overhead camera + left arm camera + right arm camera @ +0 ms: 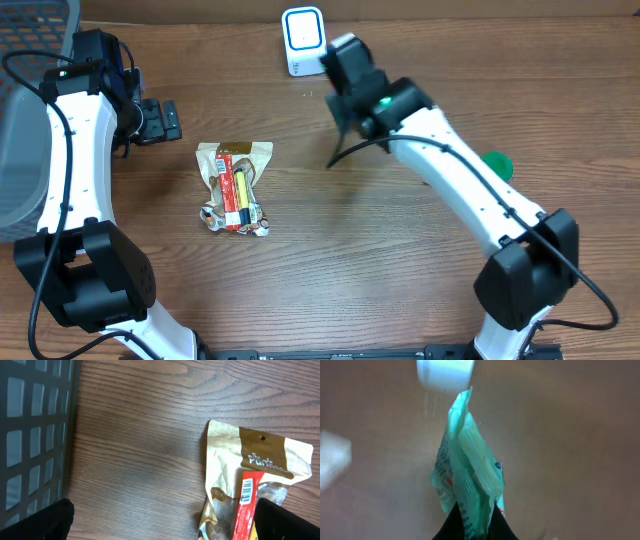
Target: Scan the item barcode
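My right gripper draws back and down to the bare tabletop (398, 190) beside the green object next and releases the packet on open wood.
In the right wrist view my right gripper (472, 527) is shut on a crinkled green packet (469, 472), which sticks out ahead of the black fingertips. Just beyond the packet's tip stands the white barcode scanner (445, 372), blurred. Overhead, the scanner (302, 40) with its blue-ringed face sits at the table's far edge, the right gripper (340, 75) close beside it, and the packet is hidden under the gripper. My left gripper (160, 120) hangs open at the left, nothing between its fingers (42, 520).
A see-through pouch with a red and a yellow pen-like item (235, 187) lies left of centre, its top corner just clear of the left gripper's right finger (287, 522). A grey mesh basket (30, 120) stands at the left edge. A green object (497, 164) shows behind the right arm.
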You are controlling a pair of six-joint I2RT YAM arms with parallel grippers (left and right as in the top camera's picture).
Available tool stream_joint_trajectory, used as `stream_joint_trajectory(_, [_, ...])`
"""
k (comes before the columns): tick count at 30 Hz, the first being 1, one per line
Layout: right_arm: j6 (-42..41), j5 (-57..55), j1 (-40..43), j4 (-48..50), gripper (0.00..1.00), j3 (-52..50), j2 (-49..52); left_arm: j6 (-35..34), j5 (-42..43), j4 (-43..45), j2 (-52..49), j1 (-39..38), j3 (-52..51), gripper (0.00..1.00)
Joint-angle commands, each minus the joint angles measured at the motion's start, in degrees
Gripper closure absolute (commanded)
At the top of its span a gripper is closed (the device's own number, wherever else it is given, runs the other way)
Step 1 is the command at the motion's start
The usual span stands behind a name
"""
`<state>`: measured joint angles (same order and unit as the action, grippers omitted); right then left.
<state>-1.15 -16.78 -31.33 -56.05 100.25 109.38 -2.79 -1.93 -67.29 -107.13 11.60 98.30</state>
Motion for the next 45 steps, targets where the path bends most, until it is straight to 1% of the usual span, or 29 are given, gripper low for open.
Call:
stream_joint_trajectory(1, [-3.3,13.9,3.1,-7.7,0.96,-1.9,1.0,0.9,0.5,0.1,1.1,-0.5,1.2,0.00])
stream_joint_trajectory(4, [-3.3,14.0,6.3,-13.7,0.96,-5.5,1.2,0.9,0.5,0.1,1.1,-0.5,1.2,0.00])
stream_joint_trajectory(7, [-3.3,13.9,8.7,-13.8,0.96,-8.8,1.2,0.9,0.5,0.1,1.1,-0.5,1.2,0.00])
stream_joint_trajectory(9, [-3.3,13.9,10.6,-12.8,0.89,-11.1,1.2,0.9,0.5,0.1,1.1,-0.5,1.2,0.00])
stream_joint_trajectory(11, [-3.4,13.9,12.5,-11.5,0.78,-12.7,1.2,0.9,0.5,0.1,1.1,-0.5,1.2,0.00])
stream_joint_trajectory(12, [-3.4,13.9,13.4,-10.7,0.70,-13.3,1.2,0.9,0.5,0.1,1.1,-0.5,1.2,0.00])
stream_joint_trajectory(13, [-3.4,13.9,14.3,-9.7,0.59,-13.8,1.2,0.9,0.5,0.1,1.1,-0.5,1.2,0.00])
stream_joint_trajectory(14, [-3.4,13.9,15.1,-8.6,0.56,-14.4,1.2,0.9,0.5,0.1,1.1,-0.5,1.2,0.00])
stream_joint_trajectory(15, [-3.6,13.9,15.9,-7.6,0.49,-14.9,1.2,0.9,0.5,0.1,1.1,-0.5,1.2,0.00])
stream_joint_trajectory(16, [-3.6,13.9,16.5,-7.0,0.36,-15.1,1.2,0.9,0.5,0.1,1.1,-0.5,1.2,0.00])
stream_joint_trajectory(19, [-3.6,13.9,17.2,-5.9,0.13,-15.5,1.2,0.9,0.5,0.1,1.1,-0.5,1.2,0.00])
stream_joint_trajectory(20, [-3.6,13.9,17.3,-5.5,0.10,-15.5,1.2,0.9,0.5,0.1,1.1,-0.5,1.2,0.00])
stream_joint_trajectory(22, [-5.5,13.9,17.3,-4.2,0.09,-15.5,1.2,0.9,0.5,0.1,1.1,-0.6,1.2,0.00])
stream_joint_trajectory(24, [-10.1,14.7,16.9,-2.8,0.09,-15.5,1.2,0.9,0.5,0.1,1.1,-0.7,1.2,0.00])
stream_joint_trajectory(27, [-14.9,17.9,15.7,-2.1,0.12,-15.5,1.2,0.9,0.5,0.1,1.1,-0.7,1.2,0.00])
stream_joint_trajectory(28, [-16.0,18.8,15.1,-1.7,0.16,-15.5,1.2,0.9,0.5,0.1,1.1,-0.7,1.2,0.00])
stream_joint_trajectory(31, [-18.7,22.8,13.0,0.1,0.36,-15.5,1.2,0.9,0.5,0.1,1.1,-0.7,1.2,0.00])
stream_joint_trajectory(33, [-21.0,26.0,11.3,1.1,0.46,-15.5,1.2,0.9,0.5,0.1,1.1,-0.7,1.2,0.00])
stream_joint_trajectory(35, [-22.9,29.2,9.2,2.4,0.48,-15.5,1.2,0.9,0.5,0.1,1.1,-0.7,1.2,0.00])
stream_joint_trajectory(38, [-23.1,32.9,5.3,4.4,0.48,-15.5,1.2,0.9,0.5,0.1,1.1,-0.7,1.2,0.00])
stream_joint_trajectory(41, [-23.7,33.6,0.6,6.3,0.47,-15.5,1.2,0.9,0.5,0.1,1.1,-0.7,1.2,0.00])
stream_joint_trajectory(45, [-27.4,33.4,-5.6,8.8,0.47,-15.5,1.2,0.9,0.5,0.1,1.1,-0.7,1.2,0.00])
